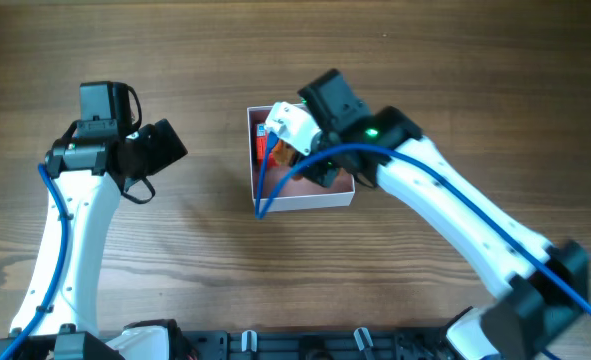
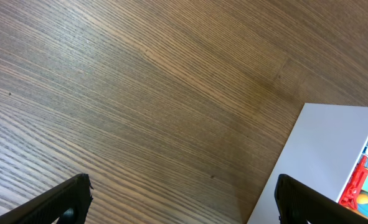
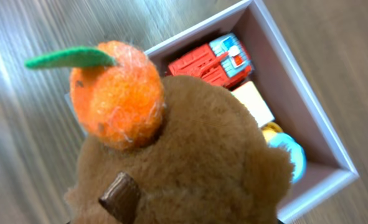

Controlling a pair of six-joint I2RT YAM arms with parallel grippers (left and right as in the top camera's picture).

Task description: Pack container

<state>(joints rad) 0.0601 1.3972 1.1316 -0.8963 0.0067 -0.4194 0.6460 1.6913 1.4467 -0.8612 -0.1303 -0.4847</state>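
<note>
The brown plush goes down with my right gripper onto the bare near part of the container's bottom below it next and is released there, clear of the red truck.
The container [image 1: 305, 201] is a square white-walled box with a dusty-pink inside, at the table's middle. It also shows in the right wrist view [image 3: 299, 99] and at the right edge of the left wrist view [image 2: 327, 149]. My right gripper [image 1: 297, 150] is shut on a brown plush toy [image 3: 196, 155] with an orange fruit [image 3: 118, 93] on its head and holds it over the container. The plush hides the fingers. My left gripper [image 1: 165, 145] is open and empty over bare wood left of the container; its fingertips show in the left wrist view [image 2: 184, 199].
Inside the container lie a red toy truck [image 3: 212, 62], a cream block [image 3: 253, 102] and a blue and yellow toy [image 3: 286, 152]. The wooden table [image 1: 275, 270] surrounds the box. A black rail [image 1: 305, 345] runs along the front edge.
</note>
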